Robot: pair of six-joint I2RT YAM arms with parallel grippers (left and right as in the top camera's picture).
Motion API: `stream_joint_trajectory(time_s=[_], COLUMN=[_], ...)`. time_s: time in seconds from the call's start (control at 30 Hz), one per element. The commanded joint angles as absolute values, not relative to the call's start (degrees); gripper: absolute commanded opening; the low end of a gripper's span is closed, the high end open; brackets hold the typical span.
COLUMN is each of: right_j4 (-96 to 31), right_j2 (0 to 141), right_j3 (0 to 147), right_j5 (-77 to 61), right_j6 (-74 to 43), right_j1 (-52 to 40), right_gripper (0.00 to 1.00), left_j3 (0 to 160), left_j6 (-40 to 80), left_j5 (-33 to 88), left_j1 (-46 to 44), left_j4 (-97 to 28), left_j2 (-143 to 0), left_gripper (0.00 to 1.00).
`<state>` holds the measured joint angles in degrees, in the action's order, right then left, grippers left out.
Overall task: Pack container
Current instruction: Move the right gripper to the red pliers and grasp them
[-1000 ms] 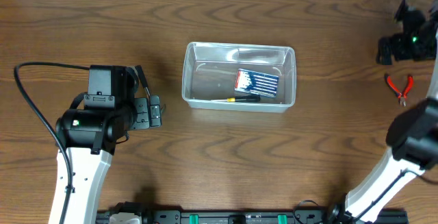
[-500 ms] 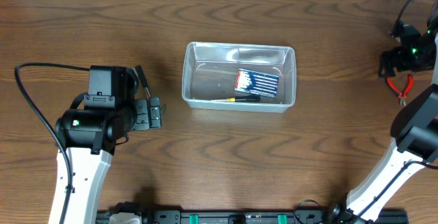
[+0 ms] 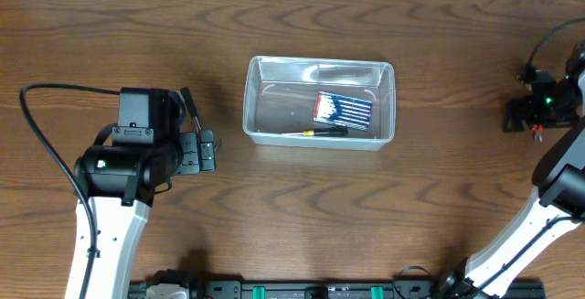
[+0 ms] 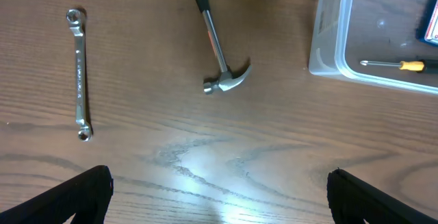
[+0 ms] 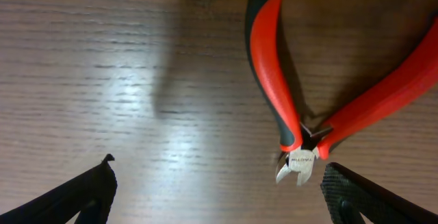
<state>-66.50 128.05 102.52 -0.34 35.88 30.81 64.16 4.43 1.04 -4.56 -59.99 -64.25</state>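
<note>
My right gripper moves outward past the steel tips of the pliers next, onto the middle of the black-edged red handle, because my fingers are still beside those tips.
The clear plastic container stands mid-table and holds a blue striped box and a yellow-handled screwdriver. Its corner and the screwdriver show in the left wrist view. My left gripper is open and empty, left of the container, with a hammer and a wrench on the table beyond it. My right gripper is open low over red-handled pliers, whose steel jaws lie close to its right finger.
The hammer's black handle pokes out beside the left wrist in the overhead view. The right arm reaches in from the bottom right, and the pliers lie near the table's right edge, mostly hidden under the gripper.
My right gripper has moved toward the front, down over the red pliers, and now covers them in the overhead view. The left arm has not moved.
</note>
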Motion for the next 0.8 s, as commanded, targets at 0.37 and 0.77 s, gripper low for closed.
stream_joint_trajectory(time_s=[0.37, 0.77], right_j4=[-62.1, -60.9], right_j2=[128.6, 131.3], right_j3=[102.2, 102.2], right_j5=[-1.8, -1.9], right_j6=[36.9, 36.9], right_j1=[29.8, 28.1], right_gripper=[0.99, 0.98], left_j3=[65.5, 65.5], left_j6=[3.7, 3.7], left_j5=[0.2, 0.2], left_j1=[-4.6, -4.6], left_j4=[-60.2, -60.2], left_j2=[-64.3, -64.3], left_gripper=[0.98, 0.98])
